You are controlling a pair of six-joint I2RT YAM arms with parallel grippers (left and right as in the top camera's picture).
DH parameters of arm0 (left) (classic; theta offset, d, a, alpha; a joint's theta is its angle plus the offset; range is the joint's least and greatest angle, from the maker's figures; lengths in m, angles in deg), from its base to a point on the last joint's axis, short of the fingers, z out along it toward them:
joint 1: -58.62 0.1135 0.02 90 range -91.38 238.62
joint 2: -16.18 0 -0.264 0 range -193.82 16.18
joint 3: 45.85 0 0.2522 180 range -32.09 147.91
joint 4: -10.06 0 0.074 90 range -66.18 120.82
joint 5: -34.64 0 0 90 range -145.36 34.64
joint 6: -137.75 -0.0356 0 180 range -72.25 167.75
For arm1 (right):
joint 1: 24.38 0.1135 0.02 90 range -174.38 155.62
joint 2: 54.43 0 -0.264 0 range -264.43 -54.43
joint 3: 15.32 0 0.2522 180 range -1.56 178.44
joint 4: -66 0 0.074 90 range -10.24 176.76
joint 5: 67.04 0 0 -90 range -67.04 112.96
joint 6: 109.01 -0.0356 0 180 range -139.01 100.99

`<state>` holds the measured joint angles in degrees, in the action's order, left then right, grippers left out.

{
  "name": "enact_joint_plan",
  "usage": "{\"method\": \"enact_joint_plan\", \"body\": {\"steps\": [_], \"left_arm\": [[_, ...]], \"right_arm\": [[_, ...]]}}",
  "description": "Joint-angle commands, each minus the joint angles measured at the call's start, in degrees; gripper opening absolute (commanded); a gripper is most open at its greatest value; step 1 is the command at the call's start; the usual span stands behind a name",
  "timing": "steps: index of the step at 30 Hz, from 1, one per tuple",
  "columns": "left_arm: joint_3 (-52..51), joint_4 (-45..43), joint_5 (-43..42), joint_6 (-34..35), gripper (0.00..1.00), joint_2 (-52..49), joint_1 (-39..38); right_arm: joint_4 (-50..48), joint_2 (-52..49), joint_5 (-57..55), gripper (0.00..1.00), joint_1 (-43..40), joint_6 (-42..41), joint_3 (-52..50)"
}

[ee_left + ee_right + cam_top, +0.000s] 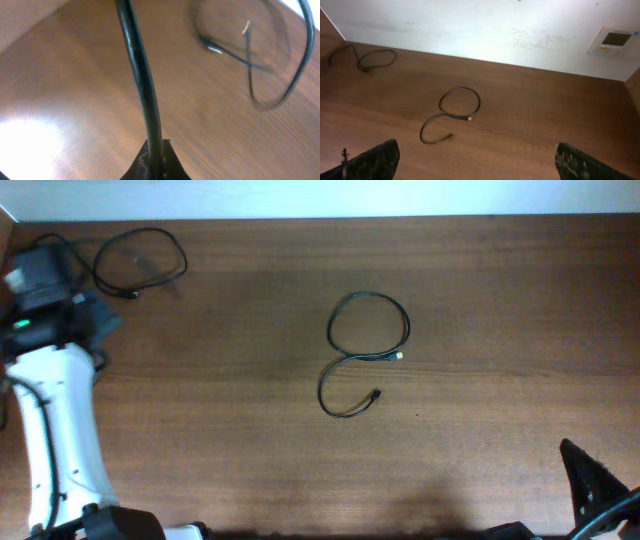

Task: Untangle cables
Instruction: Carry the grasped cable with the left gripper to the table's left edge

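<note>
My left gripper moves back from the far corner's looped cable and down to the table next, then releases the black cord [140, 70].
One thin black cable [368, 330] lies mid-table, curled in a loop with an S-shaped tail, its two plug ends close together; it also shows in the right wrist view [459, 103]. Another black cable [141, 260] lies looped at the far left corner, also visible in the right wrist view [375, 59] and, blurred, in the left wrist view [272, 65]. My left gripper [153, 159] is shut on a black cord [140, 70] that rises from between its fingers; in the overhead view the gripper [96, 320] is beside that far-left loop. My right gripper [477, 162] is open and empty, near the front right corner [598, 480].
The brown wooden table [500, 300] ends at a white wall [470, 25] along the far side. A small wall panel [614, 40] is at the far right. The white left arm [55, 430] stretches along the table's left side.
</note>
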<state>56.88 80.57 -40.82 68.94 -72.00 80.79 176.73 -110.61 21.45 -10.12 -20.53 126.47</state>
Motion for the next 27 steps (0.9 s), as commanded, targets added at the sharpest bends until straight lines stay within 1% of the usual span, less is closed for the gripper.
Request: {"method": "enact_joint_plan", "body": {"steps": [1,3,5,9,12,14,15,16,17,21,22,23,24,27], "left_arm": [[-1.0,1.0,-2.7,7.1,0.0,-2.1,8.9],[-1.0,1.0,-2.8,8.1,0.0,-4.2,12.8],[-1.0,1.0,-2.8,8.2,0.0,-6.1,14.6],[-1.1,1.0,-3.9,8.1,0.0,-12.0,15.0],[-1.1,-2.3,-10.8,7.1,0.0,-17.8,14.8],[-1.1,-7.9,-19.7,0.2,0.0,-22.0,14.4],[-1.1,-9.7,-22.2,-0.7,0.0,-24.1,14.3],[-1.1,-10.8,-22.1,-0.7,0.0,-25.6,14.2],[-1.1,-11.3,-19.9,-0.7,0.0,-27.1,14.2],[-1.1,-7.8,-8.6,-0.7,0.0,-27.3,15.3],[-1.1,-6.7,-8.7,-0.6,0.33,-26.9,15.9],[-1.1,-5.9,-8.9,0.6,0.99,-26.8,16.4],[-1.1,-4.9,-10.3,1.7,0.99,-26.8,16.7],[-1.1,-0.5,-22.7,1.9,0.99,-26.8,16.0]], "right_arm": [[0.3,0.3,-0.7,0.98,-0.4,-0.4,0.0],[0.3,0.3,-0.7,0.99,-0.4,-0.4,0.0],[0.3,0.3,-0.7,0.99,-0.4,-0.4,0.0],[0.3,0.3,-0.7,0.99,-0.4,-0.4,0.0],[0.3,0.3,-0.7,0.99,-0.4,-0.4,0.0],[0.3,0.3,-0.7,0.99,-0.4,-0.4,0.0],[0.3,0.3,-0.7,0.99,-0.4,-0.4,0.0],[0.3,0.3,-0.7,0.98,-0.4,-0.4,0.0],[0.3,0.3,-0.7,0.99,-0.4,-0.4,0.0],[0.3,0.3,-0.7,0.98,-0.4,-0.4,0.0],[0.3,0.3,-0.7,0.99,-0.4,-0.4,0.0],[0.3,0.3,-0.7,0.99,-0.4,-0.4,0.0],[0.3,0.3,-0.7,0.98,-0.4,-0.4,0.0],[0.3,0.3,-0.7,0.99,-0.4,-0.4,0.0]]}}
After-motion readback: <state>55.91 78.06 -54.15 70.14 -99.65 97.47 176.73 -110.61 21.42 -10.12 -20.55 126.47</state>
